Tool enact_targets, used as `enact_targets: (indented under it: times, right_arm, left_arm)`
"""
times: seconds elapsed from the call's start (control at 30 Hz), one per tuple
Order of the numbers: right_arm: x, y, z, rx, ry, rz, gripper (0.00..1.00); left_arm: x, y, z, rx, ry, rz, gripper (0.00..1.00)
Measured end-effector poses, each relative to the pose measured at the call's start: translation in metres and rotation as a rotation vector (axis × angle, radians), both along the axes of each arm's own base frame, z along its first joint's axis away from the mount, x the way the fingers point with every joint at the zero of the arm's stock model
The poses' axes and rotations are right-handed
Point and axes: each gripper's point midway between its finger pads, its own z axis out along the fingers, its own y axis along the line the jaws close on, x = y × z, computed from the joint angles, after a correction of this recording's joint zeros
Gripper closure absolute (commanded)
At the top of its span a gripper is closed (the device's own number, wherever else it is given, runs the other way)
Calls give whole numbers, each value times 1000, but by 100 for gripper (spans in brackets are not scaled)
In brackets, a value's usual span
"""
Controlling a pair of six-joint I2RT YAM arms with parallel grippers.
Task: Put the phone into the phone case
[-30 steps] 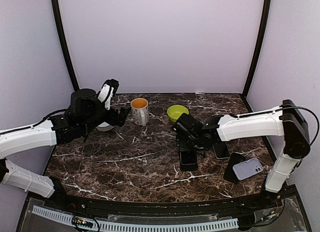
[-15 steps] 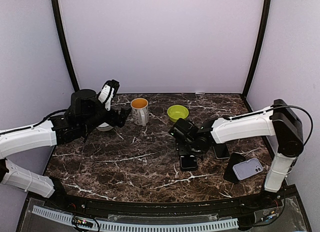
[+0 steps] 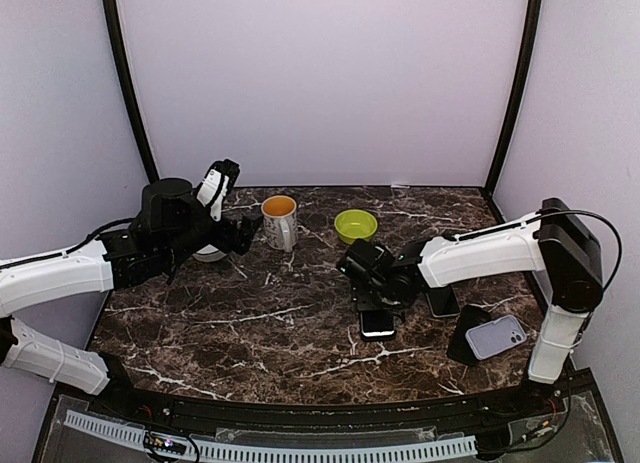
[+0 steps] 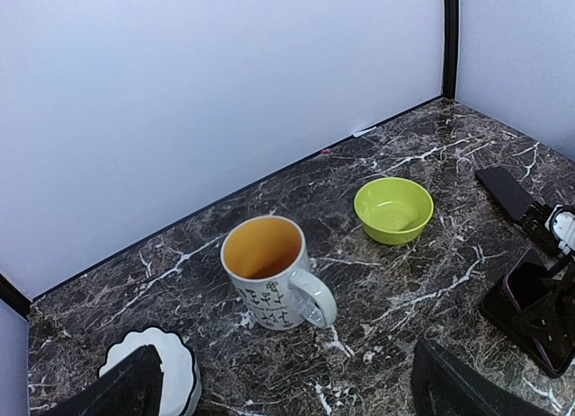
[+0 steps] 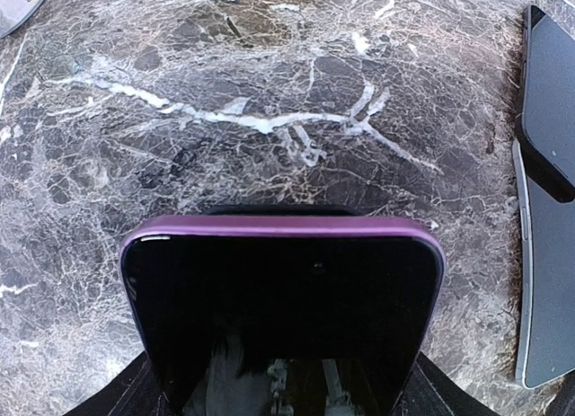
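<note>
My right gripper holds the phone with the phone's rim still above the stone. Next, it needs to move the phone down a little into the black phone case and open to release it.
My right gripper (image 3: 376, 295) is shut on a phone (image 3: 378, 323) with a black screen and a purple rim, holding it just above the marble table right of centre. In the right wrist view the phone (image 5: 283, 299) fills the lower half, clamped between my fingers (image 5: 115, 400) at its sides. A lavender case-like slab with a camera cut-out (image 3: 497, 335) lies on a black piece near the right edge, to the right of the held phone. My left gripper (image 3: 232, 235) is open and empty at the back left, near the mug.
A white mug with an orange inside (image 3: 280, 221) and a green bowl (image 3: 355, 224) stand at the back. A white scalloped dish (image 4: 153, 376) lies by my left gripper. A black phone (image 5: 548, 101) and a grey slab (image 5: 544, 290) lie just right of the held phone.
My right gripper has shifted slightly left with the phone, which is now tipped less steeply, closer to flat. The left arm has not moved.
</note>
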Motion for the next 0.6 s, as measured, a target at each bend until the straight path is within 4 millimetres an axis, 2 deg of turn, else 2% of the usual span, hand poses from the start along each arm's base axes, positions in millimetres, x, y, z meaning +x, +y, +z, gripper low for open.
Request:
enact_targets:
  times: [0.07, 0.2, 0.33, 0.4, 0.53, 0.6]
  right_arm:
    - [-1, 1, -2, 1, 9, 5, 93]
    - [-2, 3, -3, -13, 26, 16, 67]
    - [-2, 2, -6, -24, 33, 18, 56]
    - [-2, 2, -8, -29, 35, 18, 44]
    - [0, 2, -18, -46, 44, 13, 32]
    - [1, 1, -23, -52, 47, 9, 29]
  left_arm:
    - [0, 0, 0, 2, -1, -1, 1]
    - [0, 0, 0, 4, -3, -1, 1]
    - [0, -1, 0, 3, -3, -5, 1]
    - [0, -1, 0, 3, -3, -6, 1]
    - [0, -1, 1, 1, -4, -9, 1]
    - [-1, -2, 1, -1, -4, -11, 1]
